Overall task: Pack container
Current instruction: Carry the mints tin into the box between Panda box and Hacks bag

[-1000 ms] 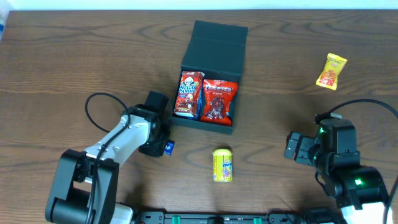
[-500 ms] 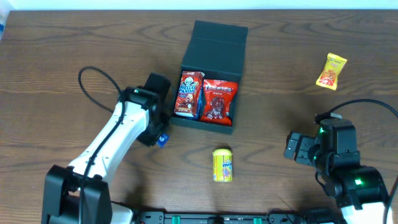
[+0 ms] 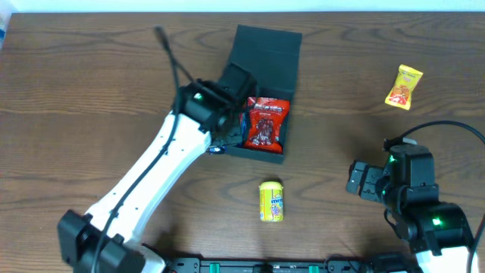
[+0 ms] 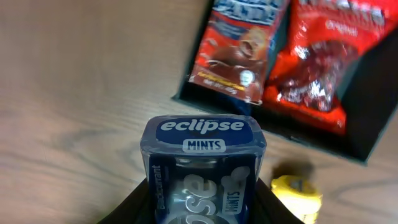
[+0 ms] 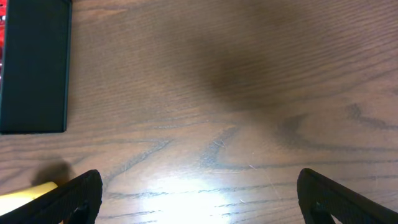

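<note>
I will next move my left gripper outward and down over the Hello Panda packet's near end (image 4: 226,79) and release the tin (image 4: 202,168), because that end is outward and below the gripper.
The container (image 3: 265,51) is a dark square box with its flap lid standing open at the back. It holds a red snack packet (image 3: 265,121) and a Hello Panda packet (image 4: 239,50). My left gripper (image 3: 221,140) is shut on a blue Eclipse mints tin (image 4: 202,168) and hovers over the container's front left corner (image 4: 186,93). In the overhead view only a blue corner of the tin (image 3: 217,149) shows under the arm, which covers the Hello Panda packet. My right gripper (image 5: 199,202) is open over bare table, well to the right of the container (image 5: 34,62).
A yellow Mentos tube (image 3: 271,201) lies on the table in front of the container, also in the left wrist view (image 4: 295,193). An orange-yellow snack packet (image 3: 403,86) lies at the far right. The right arm's base (image 3: 424,212) fills the lower right corner.
The left arm has lifted the mints tin from the table left of the container and swung it up and right to the front left corner. The right arm has stayed still.
</note>
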Robot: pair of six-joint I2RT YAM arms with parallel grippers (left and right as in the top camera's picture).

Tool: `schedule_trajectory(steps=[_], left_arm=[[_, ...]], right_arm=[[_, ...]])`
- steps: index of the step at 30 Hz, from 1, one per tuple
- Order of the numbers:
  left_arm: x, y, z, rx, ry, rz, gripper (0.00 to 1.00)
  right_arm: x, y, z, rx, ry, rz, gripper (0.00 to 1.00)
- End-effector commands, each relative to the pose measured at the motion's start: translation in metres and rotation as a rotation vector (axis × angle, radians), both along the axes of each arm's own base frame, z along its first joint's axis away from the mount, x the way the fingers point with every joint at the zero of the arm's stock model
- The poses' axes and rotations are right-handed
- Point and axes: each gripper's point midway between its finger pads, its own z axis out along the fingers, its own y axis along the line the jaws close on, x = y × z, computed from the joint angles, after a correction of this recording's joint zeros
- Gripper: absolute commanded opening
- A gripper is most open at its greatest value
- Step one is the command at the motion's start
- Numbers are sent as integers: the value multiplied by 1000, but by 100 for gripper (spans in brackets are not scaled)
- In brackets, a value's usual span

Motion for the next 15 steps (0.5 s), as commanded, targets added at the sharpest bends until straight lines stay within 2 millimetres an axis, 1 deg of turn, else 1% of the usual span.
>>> schedule_trajectory(steps=[1,5,8,11,15], left_arm=[[9,-2,-18,102,60,-198,6],[20,-8,-46,146,119,-271,6],[30,-11,-60,163,131,-279,6],[43,-16,-68,160,112,-272,6],[59,-20,-74,149,69,-259,6]], right_arm=[[0,-2,1,-9,-3,0,99],[0,-2,1,-9,-3,0,99],[0,-2,1,-9,-3,0,99],[0,-2,1,-9,-3,0,99],[0,-2,1,-9,-3,0,99]])
